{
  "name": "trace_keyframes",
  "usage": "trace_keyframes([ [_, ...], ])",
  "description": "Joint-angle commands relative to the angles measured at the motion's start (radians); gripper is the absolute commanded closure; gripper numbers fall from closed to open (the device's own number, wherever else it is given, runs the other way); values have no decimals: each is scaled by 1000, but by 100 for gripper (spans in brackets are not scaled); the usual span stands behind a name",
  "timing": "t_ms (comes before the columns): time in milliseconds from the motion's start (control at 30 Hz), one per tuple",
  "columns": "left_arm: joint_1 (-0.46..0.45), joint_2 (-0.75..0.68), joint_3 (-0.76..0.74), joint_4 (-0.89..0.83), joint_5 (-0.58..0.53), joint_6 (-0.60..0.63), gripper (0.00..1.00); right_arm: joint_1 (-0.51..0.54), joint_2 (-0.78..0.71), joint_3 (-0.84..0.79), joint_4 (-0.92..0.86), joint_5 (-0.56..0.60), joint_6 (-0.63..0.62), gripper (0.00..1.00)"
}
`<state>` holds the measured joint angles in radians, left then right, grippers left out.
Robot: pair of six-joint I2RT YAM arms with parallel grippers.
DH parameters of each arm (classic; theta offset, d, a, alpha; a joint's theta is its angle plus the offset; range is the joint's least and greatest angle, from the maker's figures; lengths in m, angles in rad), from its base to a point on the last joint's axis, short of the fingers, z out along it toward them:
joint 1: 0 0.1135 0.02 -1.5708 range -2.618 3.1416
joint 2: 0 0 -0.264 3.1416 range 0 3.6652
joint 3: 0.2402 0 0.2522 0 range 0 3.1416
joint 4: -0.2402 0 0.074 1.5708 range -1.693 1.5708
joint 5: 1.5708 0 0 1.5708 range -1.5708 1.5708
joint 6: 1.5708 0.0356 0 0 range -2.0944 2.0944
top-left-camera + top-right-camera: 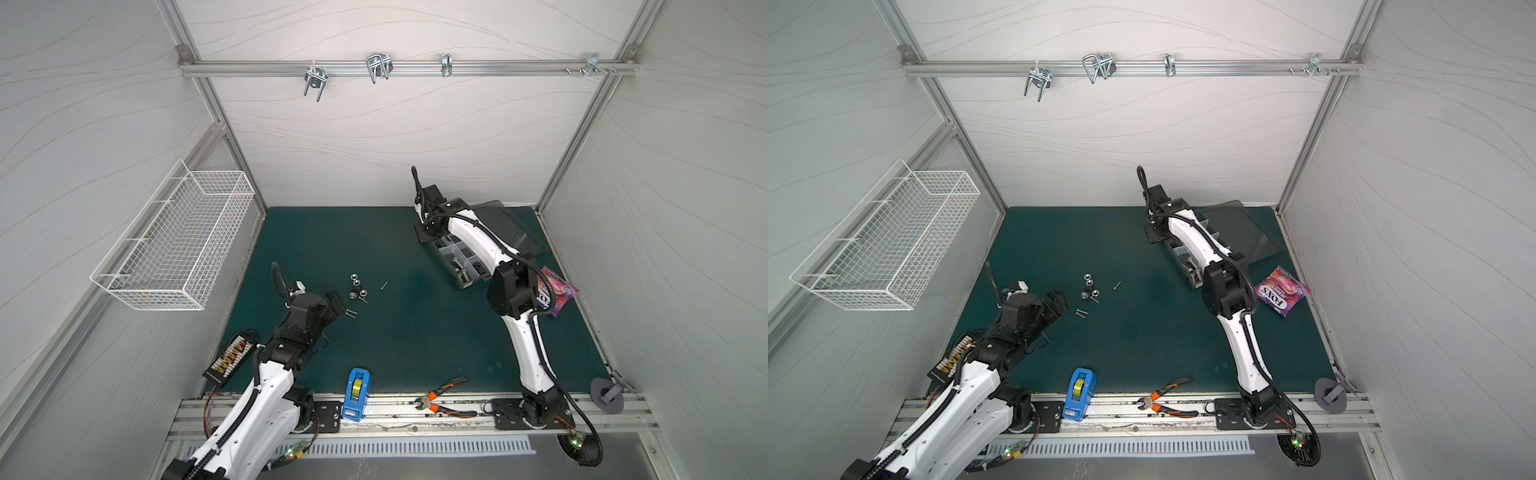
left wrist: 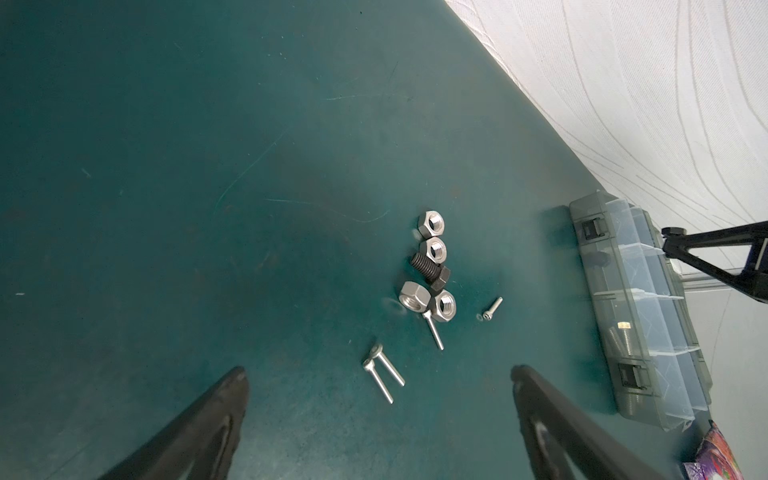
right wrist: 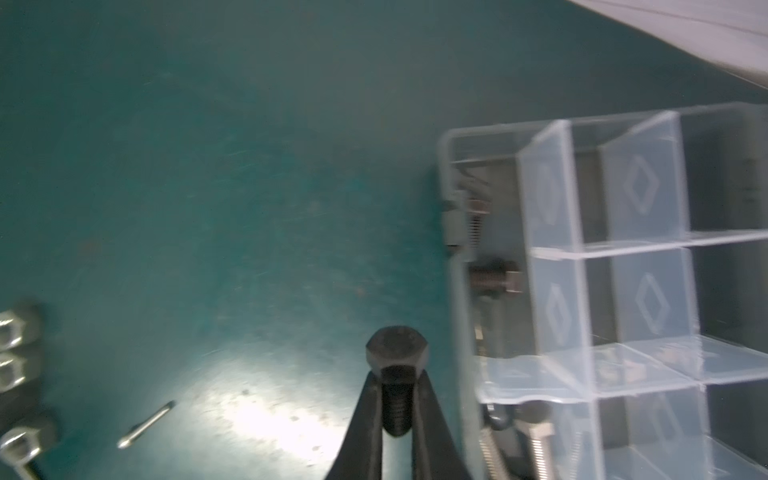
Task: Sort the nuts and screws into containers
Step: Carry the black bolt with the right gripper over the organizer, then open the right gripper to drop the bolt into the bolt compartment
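Observation:
The right gripper will next move across the side of the organizer box and down into the box's end section (image 3: 502,324) to let go of the black hex-head bolt, because similar dark bolts are in there.
A cluster of silver nuts (image 1: 357,286) (image 2: 434,249) lies mid-mat around a black bolt (image 2: 430,272). Thin silver screws (image 2: 382,374) (image 2: 492,309) lie beside them. My left gripper (image 2: 379,372) (image 1: 336,303) hovers open just short of the paired screws and holds nothing. My right gripper (image 3: 397,376) (image 1: 424,237) is shut on the threaded shank of a black hex-head bolt (image 3: 397,349). It sits over the mat, just outside the wall of the clear organizer box (image 3: 453,299) (image 1: 457,257). Some compartments hold bolts (image 3: 494,278). The right arm hides part of the box in both top views.
The smoky lid (image 1: 507,228) lies open behind the box. A candy bag (image 1: 1283,291) lies right of it. At the front edge are a blue tape dispenser (image 1: 356,392) and orange pliers (image 1: 444,401). A white wire basket (image 1: 178,245) hangs on the left wall.

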<state>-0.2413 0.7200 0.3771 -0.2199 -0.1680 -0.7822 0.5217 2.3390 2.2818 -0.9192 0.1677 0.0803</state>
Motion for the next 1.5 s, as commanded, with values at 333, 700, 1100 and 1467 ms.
trace_keyframes([
  [333, -1, -2, 37, -1, -5, -5, 1, -73, 40, 28, -27, 16, -12, 100],
  [700, -1, -9, 34, -12, -8, -2, 0, -101, 89, 39, -35, 22, -18, 92],
  [1100, -1, -24, 37, -26, -15, 1, 0, -104, 103, 36, -32, 11, -24, 73],
  [1467, -1, -28, 36, -27, -18, 3, 0, -101, 66, 17, -31, -4, -23, 66],
])
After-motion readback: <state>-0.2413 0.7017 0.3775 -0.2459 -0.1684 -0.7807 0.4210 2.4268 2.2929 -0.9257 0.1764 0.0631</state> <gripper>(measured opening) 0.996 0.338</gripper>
